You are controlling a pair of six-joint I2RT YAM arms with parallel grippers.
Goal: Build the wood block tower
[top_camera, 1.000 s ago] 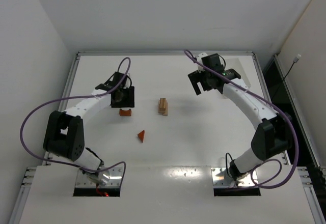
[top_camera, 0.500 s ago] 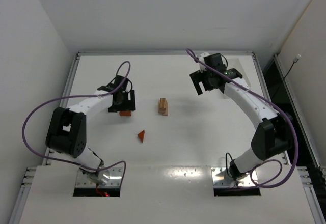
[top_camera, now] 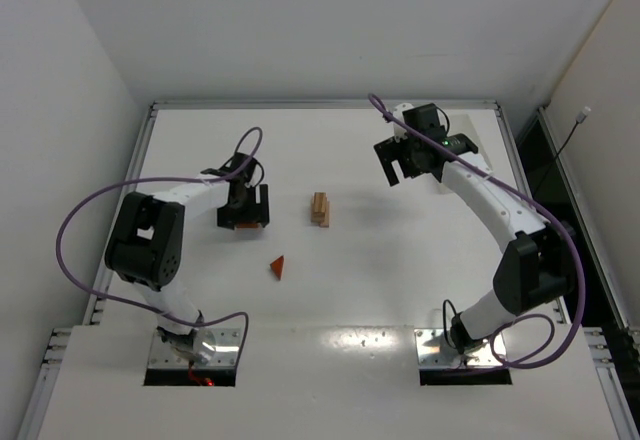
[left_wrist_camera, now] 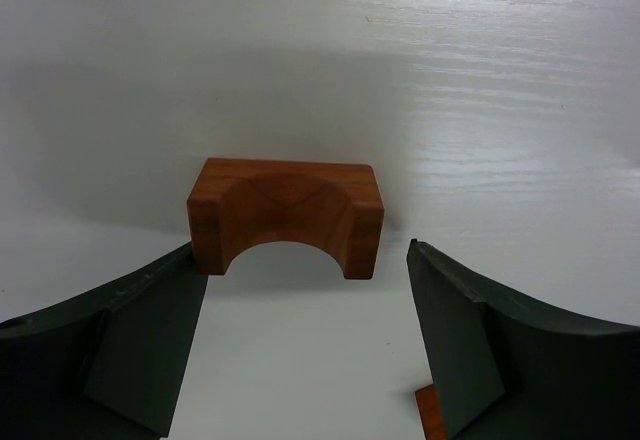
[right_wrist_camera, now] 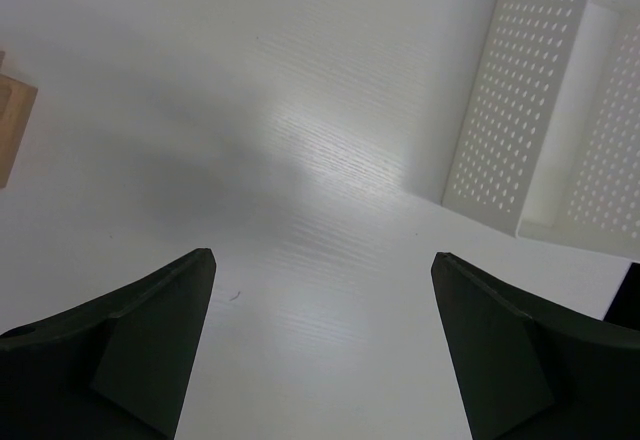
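My left gripper needs to move slightly outward next and close across the arch block's ends, as its open fingers already are on either side of the reddish-brown arch block [left_wrist_camera: 285, 215], one beside its near corner.
The wood block tower [top_camera: 320, 209] is a short pale stack at the table's middle; its edge [right_wrist_camera: 12, 120] shows at the left of the right wrist view. A reddish-brown arch block [left_wrist_camera: 285, 215] lies on the table, legs toward the camera. My left gripper [left_wrist_camera: 303, 250] stands open over it, fingertips level with the arch's near face, the left fingertip beside its corner, not gripping. From above, the left gripper [top_camera: 243, 207] covers most of the arch [top_camera: 246, 226]. A red wedge [top_camera: 278, 267] lies nearer the bases. My right gripper [top_camera: 405, 160] hangs open and empty above bare table.
A white perforated bin [right_wrist_camera: 540, 110] stands at the back right, just beyond the right gripper [right_wrist_camera: 322, 255]. A corner of the red wedge [left_wrist_camera: 430, 415] peeks out by the left gripper's right finger. Walls enclose the table on three sides.
The left gripper has moved toward the near edge onto the arch and its jaws have widened. The left arm's elbow swung right. The right arm has barely moved.
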